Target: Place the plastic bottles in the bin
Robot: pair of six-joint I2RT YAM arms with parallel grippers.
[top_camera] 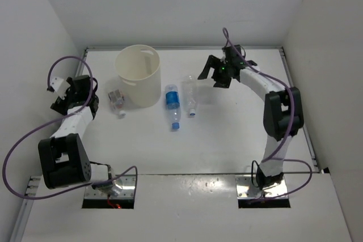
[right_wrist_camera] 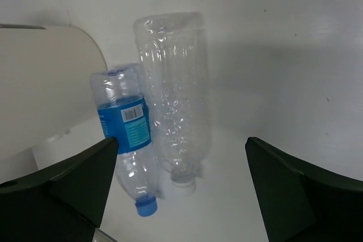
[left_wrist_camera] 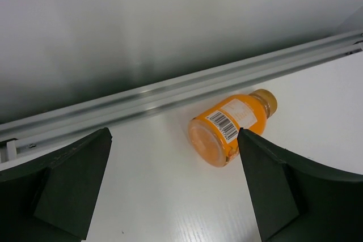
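Note:
My right gripper is about to go down to its left in the top view, around the clear bottle's middle [top_camera: 190,93] [right_wrist_camera: 174,92] alone, as the blue-label bottle is right beside it.
The cream-white bin [top_camera: 138,75] stands at the back, left of centre. The blue-label bottle [top_camera: 172,103] and the plain clear bottle with white cap [top_camera: 190,94] lie side by side to its right, caps toward the near edge. Both show in the right wrist view, blue [right_wrist_camera: 125,123] and clear [right_wrist_camera: 176,100]. My right gripper [top_camera: 211,77] is open above and just right of the clear bottle [right_wrist_camera: 181,140]. The short clear bottle [top_camera: 117,101] lies left of the bin. My left gripper [top_camera: 67,96] is open and empty [left_wrist_camera: 173,137]. The orange bottle [left_wrist_camera: 229,128] lies just ahead of its right finger, hidden in the top view.
A metal rail [left_wrist_camera: 170,97] runs along the left wall right behind the orange bottle. The bin's wall [right_wrist_camera: 39,89] stands close to the left of the blue-label bottle. Side walls close in the table on both sides.

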